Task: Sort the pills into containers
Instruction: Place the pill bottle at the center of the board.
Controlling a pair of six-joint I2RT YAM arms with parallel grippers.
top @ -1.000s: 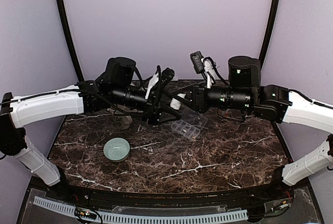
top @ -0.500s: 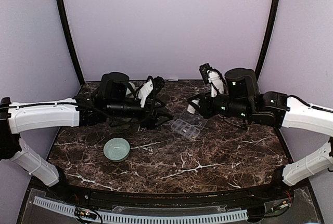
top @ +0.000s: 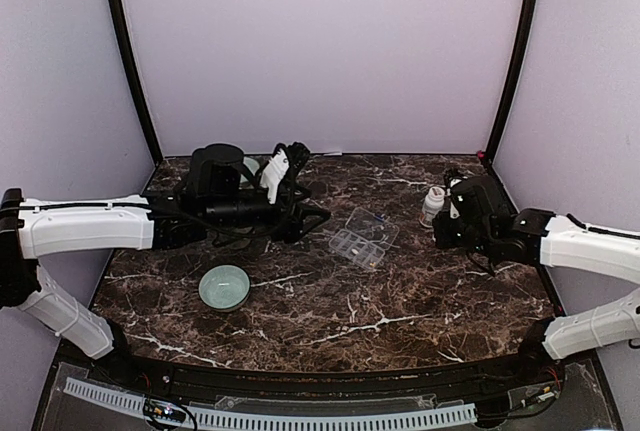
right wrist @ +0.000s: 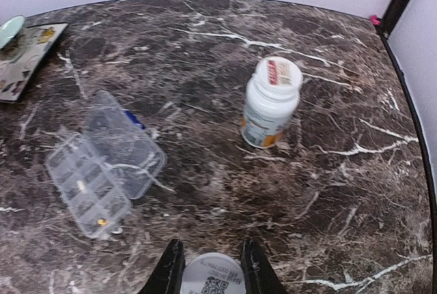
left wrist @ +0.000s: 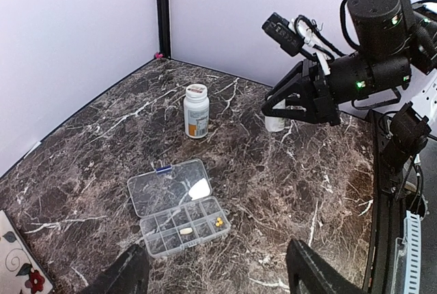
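Observation:
My right gripper needs to lower the white pill bottle it holds onto the marble [top: 444,247] [right wrist: 213,283] next, beside the upright white-capped bottle, because that patch of the table is bare.
The clear pill-organiser container [top: 360,237] lies lid-open mid-table, also seen in the left wrist view [left wrist: 179,207] and the right wrist view [right wrist: 102,174]. One compartment holds a pale oblong pill [left wrist: 185,230] and another holds small yellow pills [left wrist: 218,222]. My left gripper [left wrist: 218,277] hovers open just short of the box, nothing between its fingers [top: 305,216]. My right gripper [right wrist: 212,270] is shut on a white pill bottle [right wrist: 213,279] low over the table's right side [top: 447,226]. A second white-capped bottle [right wrist: 271,101] stands upright beyond it [top: 433,206].
A pale green bowl [top: 224,287] sits at the front left. A patterned tray [right wrist: 27,62] with another green bowl [right wrist: 10,31] lies at the back left, behind the left arm. Black frame posts [top: 130,61] stand at both back corners.
The right arm has swung down and right, away from the organiser, carrying its bottle. The left arm has dropped lower and drawn back left, its jaws a little wider.

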